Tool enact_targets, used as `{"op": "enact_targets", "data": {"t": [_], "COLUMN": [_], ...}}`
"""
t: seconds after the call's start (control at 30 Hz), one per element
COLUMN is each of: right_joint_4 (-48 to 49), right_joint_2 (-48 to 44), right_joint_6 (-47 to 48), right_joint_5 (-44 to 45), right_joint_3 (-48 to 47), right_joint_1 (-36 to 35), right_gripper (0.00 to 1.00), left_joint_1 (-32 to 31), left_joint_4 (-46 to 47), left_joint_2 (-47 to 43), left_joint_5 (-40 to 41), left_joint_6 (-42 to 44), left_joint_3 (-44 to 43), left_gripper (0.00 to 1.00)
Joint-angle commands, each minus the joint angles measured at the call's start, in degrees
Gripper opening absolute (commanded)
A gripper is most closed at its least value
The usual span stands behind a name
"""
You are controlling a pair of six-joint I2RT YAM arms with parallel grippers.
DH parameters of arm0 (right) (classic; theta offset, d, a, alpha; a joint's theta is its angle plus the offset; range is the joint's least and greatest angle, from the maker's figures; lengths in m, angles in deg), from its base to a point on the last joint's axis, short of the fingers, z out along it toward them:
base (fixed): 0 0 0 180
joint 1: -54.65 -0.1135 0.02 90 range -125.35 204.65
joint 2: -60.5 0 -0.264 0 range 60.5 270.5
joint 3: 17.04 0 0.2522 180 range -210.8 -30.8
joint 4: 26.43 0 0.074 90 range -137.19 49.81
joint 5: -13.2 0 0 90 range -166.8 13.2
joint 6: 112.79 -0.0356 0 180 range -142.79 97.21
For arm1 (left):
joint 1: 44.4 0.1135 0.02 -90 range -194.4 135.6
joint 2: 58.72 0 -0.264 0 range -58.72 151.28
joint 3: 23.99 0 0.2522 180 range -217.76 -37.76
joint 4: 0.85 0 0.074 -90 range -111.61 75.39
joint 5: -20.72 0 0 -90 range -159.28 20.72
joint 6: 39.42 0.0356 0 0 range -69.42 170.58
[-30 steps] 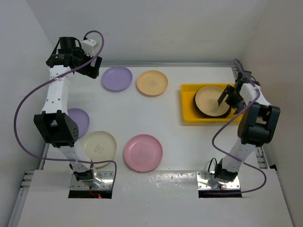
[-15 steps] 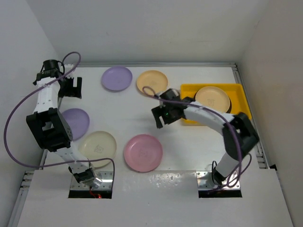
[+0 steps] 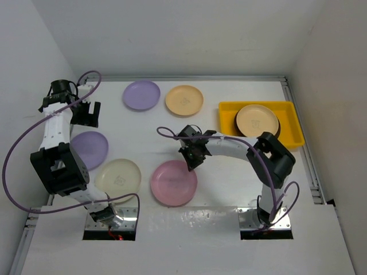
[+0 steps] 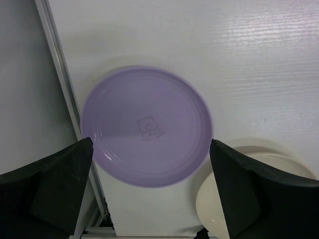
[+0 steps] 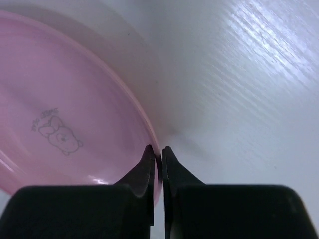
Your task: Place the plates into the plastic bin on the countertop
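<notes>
The lilac plate is below my left gripper. I should next bring that gripper toward the rail and lower it onto the plate's rail-side rim.
A pink plate (image 3: 174,184) (image 5: 60,114) lies on the white countertop (image 3: 143,129) near the front. My right gripper (image 3: 192,162) (image 5: 158,152) is shut on its far right rim, one finger inside the plate and one outside. High over a lilac plate (image 3: 92,148) (image 4: 147,127) at the left edge hangs my left gripper (image 3: 86,114) (image 4: 150,143), open and holding nothing. The yellow plastic bin (image 3: 227,117) at the right holds a stack of plates topped by a tan one (image 3: 257,120), with a dark rim showing beneath it.
A cream plate (image 3: 118,176) (image 4: 224,194) lies beside the pink one. At the back sit another lilac plate (image 3: 141,94) and a yellow-tan plate (image 3: 184,100). A raised rail (image 4: 60,79) runs along the countertop's left edge.
My right arm swung from the bin across to the pink plate and shut on its rim. My left arm came down and left, over the near lilac plate, still open.
</notes>
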Motion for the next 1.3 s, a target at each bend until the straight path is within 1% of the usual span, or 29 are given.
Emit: {"op": "enact_targets", "data": {"t": [0.0, 0.03, 0.07, 0.1, 0.13, 0.17, 0.2, 0.23, 0.27, 0.3, 0.33, 0.37, 0.4, 0.43, 0.47, 0.5, 0.53, 0.6, 0.7, 0.9, 0.93, 1.0, 1.03, 1.07, 1.13, 1.17, 1.2, 1.23, 1.27], "right_joint_4": [0.49, 0.13, -1.35, -1.97, -2.33, -2.68, -2.86, -2.86, -3.21, -3.47, -3.99, -4.26, -4.26, -4.26, -4.18, -4.35, -4.61, -4.35, -1.81, -1.18, -1.19, -1.54, -1.89, -2.33, -3.91, -4.52, -5.14, -5.58, -5.93], "right_joint_2": [-6.43, -8.0, -12.54, -14.16, -15.65, -20.36, -21.72, -22.95, -25.48, -25.86, -25.95, -25.6, -24.99, -23.24, -22.44, -21.48, -19.12, -17.78, -14.79, -8.74, -8.29, -6.71, -6.53, -6.09, -6.35, -6.79, -7.75, -8.19, -9.33], "right_joint_6": [-0.39, -0.3, -0.65, -1.35, -1.88, -4.41, -5.65, -6.8, -10.98, -12.16, -13.21, -16.27, -16.47, -17.0, -16.57, -16.48, -16.48, -15.95, -15.6, -13.23, -12.7, -11.82, -10.6, -9.63, -7.61, -6.73, -5.76, -5.49, -4.88], "right_joint_5": [6.99, 7.09, 7.35, 7.35, 7.53, 7.44, 7.35, 7.27, 7.27, 7.09, 7.26, 7.09, 6.48, 4.39, 3.84, 3.66, 2.44, 1.47, -0.29, -4.95, -4.95, -4.51, -4.6, -3.73, -1.27, -0.22, 2.58, 3.22, 4.53], "right_joint_3": [1.22, 1.48, 0.87, 0.6, 0.25, -0.19, -0.28, -0.19, -0.1, 0.07, 0.59, 0.69, 0.77, 0.34, 0.08, -0.62, -1.59, -2.73, -3.44, -5.72, -6.08, -6.17, -6.08, -6.25, -6.08, -5.82, -5.64, -5.38, -5.38], "right_joint_1": [1.11, 2.86, 5.4, 6.73, 10.84, 15.57, 18.15, 28.0, 31.76, 34.84, 45.14, 47.42, 51.27, 58.35, 60.25, 64.19, 65.1, 68.16, 70.54, 71.61, 71.52, 71.52, 71.43, 71.09, 70.29, 69.86, 68.98, 68.62, 67.92], "right_gripper": [0.0, 0.0, 0.0, 0.0, 0.0, 0.0, 0.0, 0.0, 0.0, 0.0, 0.0, 0.0, 0.0, 0.0, 0.0, 0.0, 0.0, 0.0, 0.0, 0.0, 0.08, 0.32, 0.54, 0.63, 0.74, 0.83, 0.87, 0.88, 0.91], "left_joint_1": [0.72, 0.72, 0.72, 0.72, 0.72, 0.72, 0.72, 0.72, 0.72, 0.72, 1.33, 1.33, 1.33, 1.85, 1.86, 1.86, 1.86, 2.39, 2.39, 4.05, 4.06, 4.84, 5.72, 6.34, 8.7, 9.76, 10.81, 13.26, 14.42], "left_joint_4": [1.35, 1.35, 1.35, 1.35, 1.35, 1.35, 1.35, 1.35, 1.35, 1.96, 1.97, 1.97, 1.97, 1.97, 1.97, 1.97, 1.97, 1.97, 1.97, 2.49, 2.49, 3.02, 3.02, 3.54, 4.43, 5.3, 6.0, 6.01, 6.71], "left_joint_2": [-0.26, -0.26, 0.27, 0.79, 0.8, 1.5, 2.11, 2.12, 2.73, 2.73, 3.25, 3.78, 3.79, 4.31, 4.31, 4.31, 4.31, 4.31, 4.84, 5.89, 5.9, 5.9, 5.9, 5.9, 6.59, 6.6, 7.56, 8.87, 9.67], "left_joint_5": [-1.91, -3.05, -3.06, -3.76, -3.76, -3.76, -3.24, -3.24, -2.63, -2.62, -2.1, -2.1, -2.1, -2.1, -2.1, -1.57, -1.57, -1.57, -0.86, -0.34, -0.34, 0.36, 0.37, 1.41, 4.92, 6.07, 6.95, 7.74, 7.75], "left_joint_6": [0.89, 0.89, 0.89, 0.89, 0.28, -0.34, -0.34, -1.04, -1.05, -1.66, -1.66, -1.66, -2.18, -2.19, -2.19, -2.19, -2.19, -2.19, -2.19, -2.19, -2.19, -2.19, -2.19, -3.32, -4.64, -5.35, -6.57, -7.11, -7.11], "left_joint_3": [-0.88, -0.88, -1.58, -2.37, -2.38, -3.08, -3.69, -3.7, -3.7, -3.7, -3.7, -3.7, -3.7, -3.7, -3.7, -4.22, -4.22, -4.22, -4.75, -4.75, -4.14, -3.61, -3.0, -2.47, -1.68, -1.07, -1.06, -0.54, -0.53], "left_gripper": [1.0, 1.0, 1.0, 1.0, 1.0, 1.0, 1.0, 1.0, 1.0, 1.0, 1.0, 1.0, 1.0, 1.0, 1.0, 1.0, 1.0, 1.0, 1.0, 1.0, 1.0, 1.0, 1.0, 1.0, 1.0, 1.0, 1.0, 1.0, 1.0]}}
